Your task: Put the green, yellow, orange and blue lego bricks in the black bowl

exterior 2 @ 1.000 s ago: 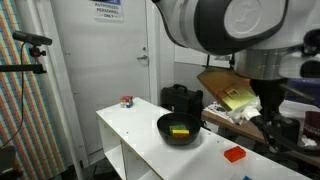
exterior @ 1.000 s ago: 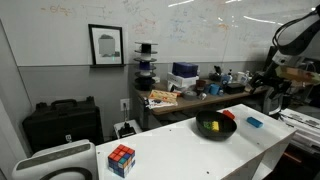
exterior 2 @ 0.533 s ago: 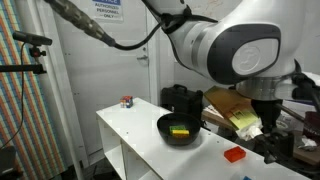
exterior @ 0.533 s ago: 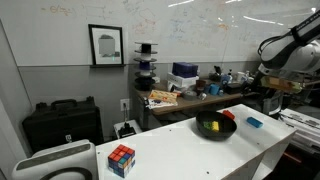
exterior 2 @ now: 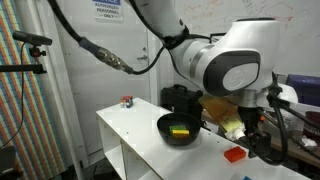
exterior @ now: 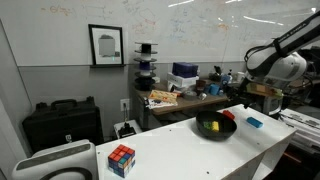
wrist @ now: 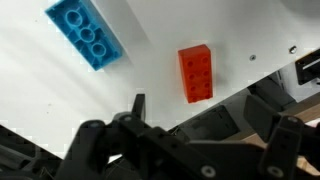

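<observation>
The orange-red brick has bare table along both long sides, so next I should lower my gripper and shift it toward the bowl, open fingers around those sides.
The black bowl (exterior: 203, 131) (exterior 2: 165, 126) stands on the white table and holds a yellow brick (exterior 2: 180, 131) (exterior: 215, 127) and a green brick next to it. The orange-red brick (exterior: 227, 115) (exterior 2: 234, 154) (wrist: 196, 73) and the light blue brick (exterior: 254, 122) (wrist: 87, 35) lie on the table beside the bowl. My gripper (wrist: 210, 120) hangs above these two bricks, open and empty, touching neither. It also shows in both exterior views (exterior: 266, 97) (exterior 2: 263, 148).
A multicoloured puzzle cube (exterior: 121, 159) (exterior 2: 127, 101) sits at the table's other end. A black hard case (exterior: 62, 122) (exterior 2: 180, 97) stands behind the table. A cluttered desk (exterior: 185, 92) lies beyond. The table edge (wrist: 260, 70) runs close to the orange-red brick.
The arm has swung in from the side toward the table, bringing the gripper lower and closer to the orange-red and blue bricks. The bricks and bowl have not moved.
</observation>
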